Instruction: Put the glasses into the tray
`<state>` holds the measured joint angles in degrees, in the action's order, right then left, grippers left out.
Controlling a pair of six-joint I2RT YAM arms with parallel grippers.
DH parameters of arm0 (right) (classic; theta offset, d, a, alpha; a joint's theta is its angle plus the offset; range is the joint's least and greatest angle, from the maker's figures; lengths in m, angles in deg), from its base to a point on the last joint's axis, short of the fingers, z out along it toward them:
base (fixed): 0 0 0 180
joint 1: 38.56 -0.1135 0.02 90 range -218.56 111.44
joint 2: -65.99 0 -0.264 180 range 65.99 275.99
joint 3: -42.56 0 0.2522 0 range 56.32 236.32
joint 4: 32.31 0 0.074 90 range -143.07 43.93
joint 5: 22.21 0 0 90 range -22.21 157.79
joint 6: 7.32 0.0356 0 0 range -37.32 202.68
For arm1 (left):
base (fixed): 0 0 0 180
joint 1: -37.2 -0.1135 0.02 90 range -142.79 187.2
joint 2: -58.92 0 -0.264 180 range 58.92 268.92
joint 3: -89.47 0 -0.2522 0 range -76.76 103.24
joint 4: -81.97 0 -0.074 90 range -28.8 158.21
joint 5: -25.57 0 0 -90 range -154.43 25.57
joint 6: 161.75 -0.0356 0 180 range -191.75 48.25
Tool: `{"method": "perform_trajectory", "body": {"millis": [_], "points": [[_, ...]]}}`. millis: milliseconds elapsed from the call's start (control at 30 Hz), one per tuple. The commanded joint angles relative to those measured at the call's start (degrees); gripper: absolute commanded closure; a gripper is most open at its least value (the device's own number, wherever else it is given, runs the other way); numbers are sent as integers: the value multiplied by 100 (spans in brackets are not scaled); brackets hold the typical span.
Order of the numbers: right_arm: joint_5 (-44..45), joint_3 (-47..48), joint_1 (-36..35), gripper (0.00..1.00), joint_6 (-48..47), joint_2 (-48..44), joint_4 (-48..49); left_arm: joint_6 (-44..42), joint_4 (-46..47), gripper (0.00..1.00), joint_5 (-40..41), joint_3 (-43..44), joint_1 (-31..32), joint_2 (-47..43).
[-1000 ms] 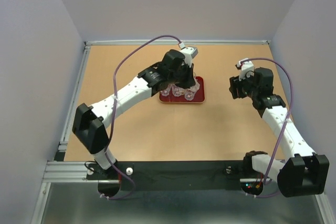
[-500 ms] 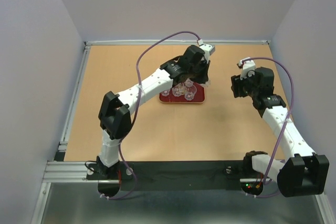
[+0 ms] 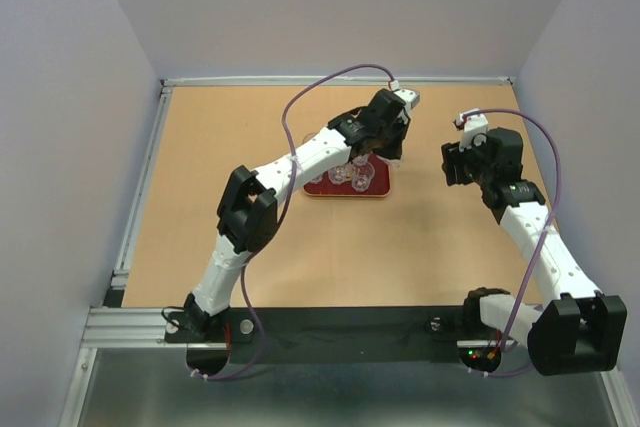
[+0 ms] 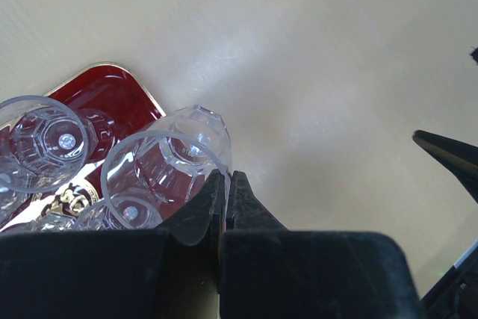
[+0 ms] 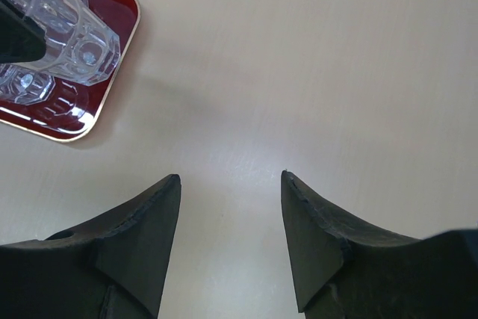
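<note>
I will move my left gripper down toward the standing glasses, bring the held glass's overhanging base inside the edge of the tray and let go, because the tray's bare end (image 3: 381, 172) is below it.
My left gripper (image 3: 376, 153) is shut on the rim of a clear glass (image 4: 168, 160), with one finger inside the wall and one outside. It holds the glass over the right end of the dark red tray (image 3: 345, 194). Several more glasses (image 3: 340, 175) stand on the tray; one shows in the left wrist view (image 4: 43, 140) beside the red tray floor (image 4: 112, 95). My right gripper (image 5: 230, 177) is open and empty over bare table, to the right of the tray (image 5: 125, 7). The held glass (image 5: 75, 35) shows at its upper left.
The tan tabletop (image 3: 247, 270) is ringed by a metal frame (image 3: 140, 187) and grey walls. The left arm (image 3: 300, 162) stretches diagonally across the table's middle. The right arm's purple cable (image 3: 540, 132) loops above it.
The left arm has stretched further right and back, carrying the glass from over the tray's middle to its right end. The right arm has barely moved.
</note>
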<state>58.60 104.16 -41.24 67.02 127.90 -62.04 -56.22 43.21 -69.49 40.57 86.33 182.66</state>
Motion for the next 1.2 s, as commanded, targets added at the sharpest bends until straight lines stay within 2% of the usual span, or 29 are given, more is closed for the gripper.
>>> {"method": "perform_trajectory", "body": {"millis": [0,267,600,867,1167], "points": [[84,-99,48,38,37,-91,287,-173,-102,100,251,360,27,53],[102,-116,48,38,37,-65,313,-393,-155,100,778,395,27,343],[93,-125,66,38,19,-65,313,-489,-208,100,875,588,27,642],[93,-125,57,38,28,-74,314,-516,-304,88,1024,755,27,818],[102,-116,66,38,19,-65,322,-533,-357,82,1077,755,36,844]]}}
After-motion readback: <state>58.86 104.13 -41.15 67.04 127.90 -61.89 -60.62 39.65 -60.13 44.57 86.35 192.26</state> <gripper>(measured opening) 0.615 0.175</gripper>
